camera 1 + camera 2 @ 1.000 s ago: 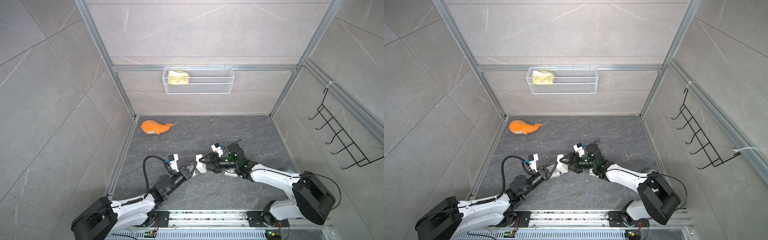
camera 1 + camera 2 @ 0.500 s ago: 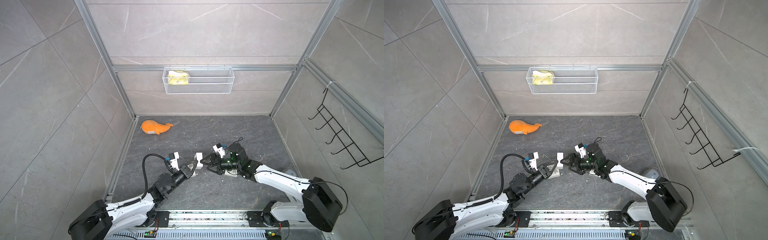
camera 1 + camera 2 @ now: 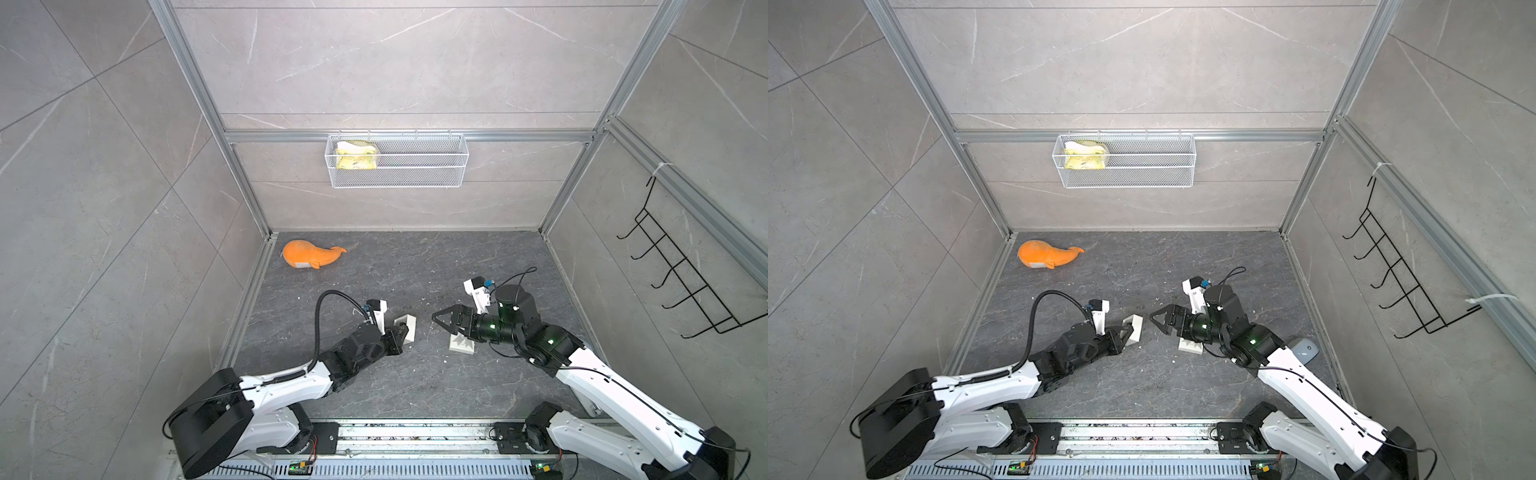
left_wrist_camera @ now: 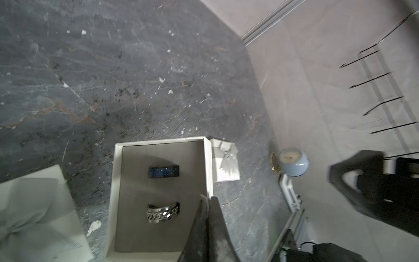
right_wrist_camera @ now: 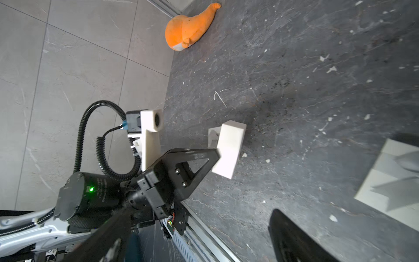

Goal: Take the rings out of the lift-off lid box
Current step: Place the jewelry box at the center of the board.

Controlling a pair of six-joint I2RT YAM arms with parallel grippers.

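Observation:
My left gripper holds the side of the tipped box. Next, it needs to turn the box level, lower it onto the bare tabletop below, between the bow-topped pieces, and let go of the box's side.
The lift-off lid box (image 4: 207, 163) is a small white base, open, with a grey insert. Two rings sit in it, a dark one (image 4: 163, 171) and a silvery chain-patterned one (image 4: 163, 213). My left gripper (image 4: 209, 199) is shut on the box's side wall. In both top views that gripper (image 3: 400, 332) (image 3: 1122, 332) holds the box (image 3: 409, 328) (image 3: 1134, 328) tipped up on edge. My right gripper (image 3: 441, 324) (image 3: 1158, 321) hangs open just right of the box, apart from it, with nothing between its fingers (image 5: 294, 238). The right wrist view shows the box's outer bottom (image 5: 229, 149).
A white lid with a bow (image 3: 461, 345) (image 4: 224, 161) lies under the right gripper. Another white bow-topped piece (image 4: 34, 215) lies beside the box. An orange plush whale (image 3: 309, 255) is at the back left. A small blue clock (image 4: 292, 162) stands by the right wall, which carries a hook rack (image 3: 681, 274).
My right gripper has opened wide and drawn back to the right, away from the box. The left gripper stays shut on the box, which has turned and shifted a little to the right.

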